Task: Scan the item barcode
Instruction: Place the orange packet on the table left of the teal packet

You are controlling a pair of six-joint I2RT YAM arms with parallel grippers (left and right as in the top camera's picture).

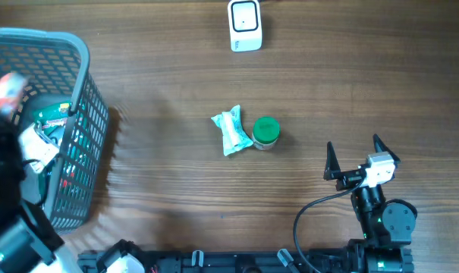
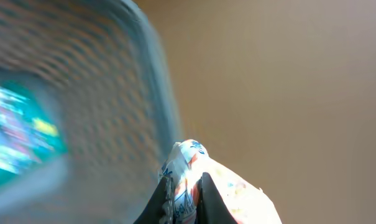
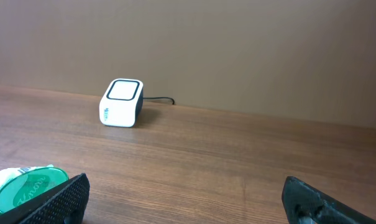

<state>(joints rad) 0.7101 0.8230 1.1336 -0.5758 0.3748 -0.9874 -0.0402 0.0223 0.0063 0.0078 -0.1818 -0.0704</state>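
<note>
Next I will move my left gripper right in the overhead view and down to release on bare tabletop beside the white and blue packet.
In the left wrist view my left gripper [image 2: 186, 186] is shut on a white packet with red and blue print [image 2: 237, 194], held beside the blurred basket wall [image 2: 88, 93]. From overhead that packet [image 1: 4, 89] is a pale blur above the grey mesh basket [image 1: 70, 47], where my left arm [image 1: 1, 171] reaches in. The white barcode scanner [image 1: 245, 26] [image 3: 121, 102] stands at the table's far edge. My right gripper [image 1: 362, 155] [image 3: 186, 190] rests open near the front right, with nothing between its fingers.
A white and blue packet [image 1: 231, 132] and a green-lidded jar [image 1: 265, 132] [image 3: 26, 185] lie side by side mid-table. The basket holds more items, among them a teal package [image 1: 55, 117]. A black cable [image 1: 309, 216] loops near the right arm's base.
</note>
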